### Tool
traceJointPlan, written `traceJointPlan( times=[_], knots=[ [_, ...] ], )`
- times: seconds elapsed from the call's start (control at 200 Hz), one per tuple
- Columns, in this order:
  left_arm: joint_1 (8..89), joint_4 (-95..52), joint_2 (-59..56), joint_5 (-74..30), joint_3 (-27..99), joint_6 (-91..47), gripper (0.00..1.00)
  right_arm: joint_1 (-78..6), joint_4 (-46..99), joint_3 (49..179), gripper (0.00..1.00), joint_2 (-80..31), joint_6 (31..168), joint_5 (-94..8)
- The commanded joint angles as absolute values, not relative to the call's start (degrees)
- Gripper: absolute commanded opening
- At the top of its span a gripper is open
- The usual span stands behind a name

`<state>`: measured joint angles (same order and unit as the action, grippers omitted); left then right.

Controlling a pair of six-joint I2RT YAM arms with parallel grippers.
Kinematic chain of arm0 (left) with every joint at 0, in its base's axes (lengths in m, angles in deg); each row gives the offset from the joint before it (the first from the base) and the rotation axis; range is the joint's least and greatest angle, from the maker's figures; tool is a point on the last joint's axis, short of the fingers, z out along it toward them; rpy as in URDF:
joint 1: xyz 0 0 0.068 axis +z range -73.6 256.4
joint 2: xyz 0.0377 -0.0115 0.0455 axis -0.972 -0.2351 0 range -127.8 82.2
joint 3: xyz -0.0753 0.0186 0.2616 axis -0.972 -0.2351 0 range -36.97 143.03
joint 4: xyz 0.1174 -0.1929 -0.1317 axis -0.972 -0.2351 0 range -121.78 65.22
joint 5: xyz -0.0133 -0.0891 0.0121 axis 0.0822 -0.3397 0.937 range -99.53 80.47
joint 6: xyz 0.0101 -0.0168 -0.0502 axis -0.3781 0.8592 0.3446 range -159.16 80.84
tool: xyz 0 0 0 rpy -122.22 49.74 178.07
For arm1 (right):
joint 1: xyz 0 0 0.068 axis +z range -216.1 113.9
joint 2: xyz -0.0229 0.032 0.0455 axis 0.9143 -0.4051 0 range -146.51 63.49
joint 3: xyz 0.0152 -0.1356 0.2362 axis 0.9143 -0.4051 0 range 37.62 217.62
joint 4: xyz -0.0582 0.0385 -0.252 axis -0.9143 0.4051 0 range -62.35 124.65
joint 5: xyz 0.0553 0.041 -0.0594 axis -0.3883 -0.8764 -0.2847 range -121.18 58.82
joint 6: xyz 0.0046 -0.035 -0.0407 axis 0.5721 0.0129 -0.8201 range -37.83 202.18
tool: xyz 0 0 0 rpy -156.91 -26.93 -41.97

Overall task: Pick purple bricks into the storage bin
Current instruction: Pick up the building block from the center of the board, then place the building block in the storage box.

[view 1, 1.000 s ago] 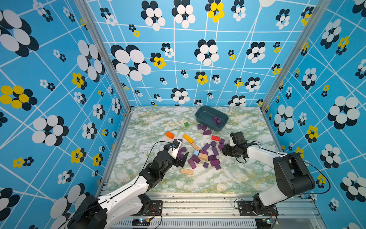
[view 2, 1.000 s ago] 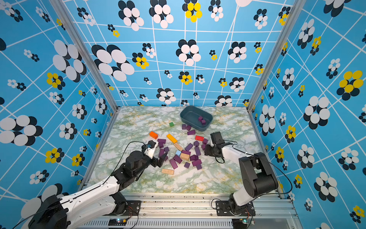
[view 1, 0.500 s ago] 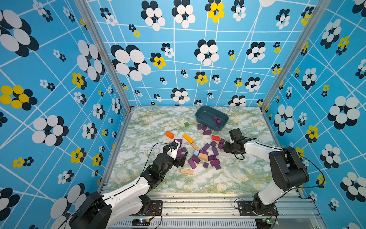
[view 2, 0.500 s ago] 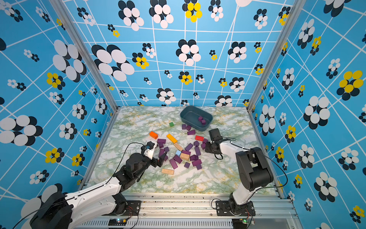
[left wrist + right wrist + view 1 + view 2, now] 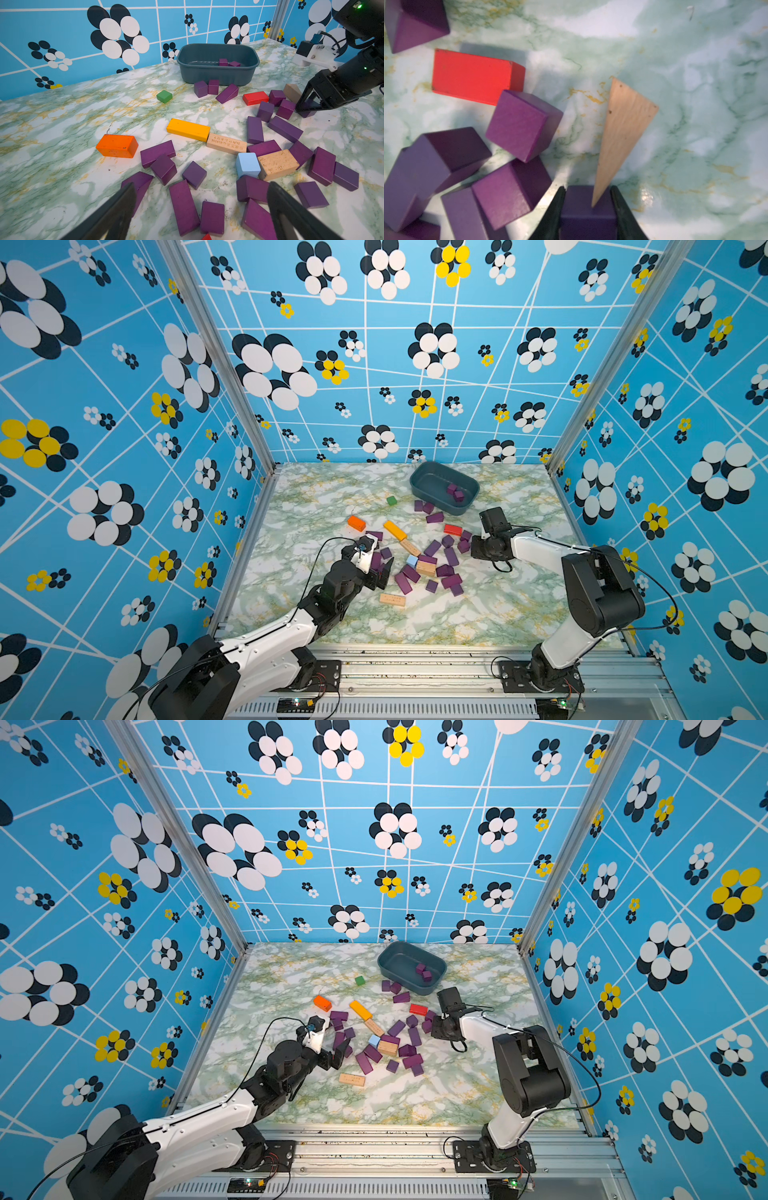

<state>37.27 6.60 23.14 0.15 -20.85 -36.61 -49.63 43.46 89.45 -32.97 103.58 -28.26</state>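
Note:
The bin's near side lies outward of my low right gripper, so I should lift the purple cube above the storage bin's rim, carry it outward and release it inside.
Many purple bricks lie scattered mid-table in both top views. The storage bin stands behind them, slate-blue, with two purple bricks inside. My right gripper is shut on a purple cube at the pile's right edge, low at the table; a top view shows the right gripper there too. A tan wedge's tip overlaps that cube in the right wrist view. My left gripper hangs open over purple bricks at the pile's left side, holding nothing.
Mixed among the purple ones are an orange block, a yellow bar, a red block, a green cube, a light-blue cube and tan blocks. The tan wedge lies beside the right jaws. Patterned walls enclose the table.
The right gripper has moved in to the pile's right edge and closed on a purple cube. The left gripper has stayed open and shifted only slightly.

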Motion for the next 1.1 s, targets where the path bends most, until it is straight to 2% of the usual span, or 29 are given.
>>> traceJointPlan(
  times=[0.0,0.215,0.44,0.695,0.874,1.094],
  knots=[
    [36.9,6.6,22.8,2.1,-20.4,-35.7,0.99,-49.4,48.4,90.9,0.21,-33.8,103.2,-29.5],
    [37.0,6.3,23.0,4.1,-20.6,-35.3,1.00,-49.2,49.2,92.1,0.18,-27.3,105.6,-34.7],
    [37.7,2.2,23.1,8.8,-19.5,-32.8,0.99,-49.2,50.0,99.7,0.17,-24.8,107.7,-34.2],
    [38.5,2.0,24.9,9.4,-20.7,-31.7,0.99,-49.2,52.7,116.1,0.13,-35.4,106.6,-33.1],
    [39.8,-6.2,25.0,7.8,-17.1,-29.2,1.00,-49.3,51.7,125.7,0.14,-44.4,107.1,-31.8],
    [39.9,1.7,27.0,7.6,-21.5,-29.8,1.00,-49.6,51.1,135.6,0.15,-53.7,108.0,-30.6]
  ],
)
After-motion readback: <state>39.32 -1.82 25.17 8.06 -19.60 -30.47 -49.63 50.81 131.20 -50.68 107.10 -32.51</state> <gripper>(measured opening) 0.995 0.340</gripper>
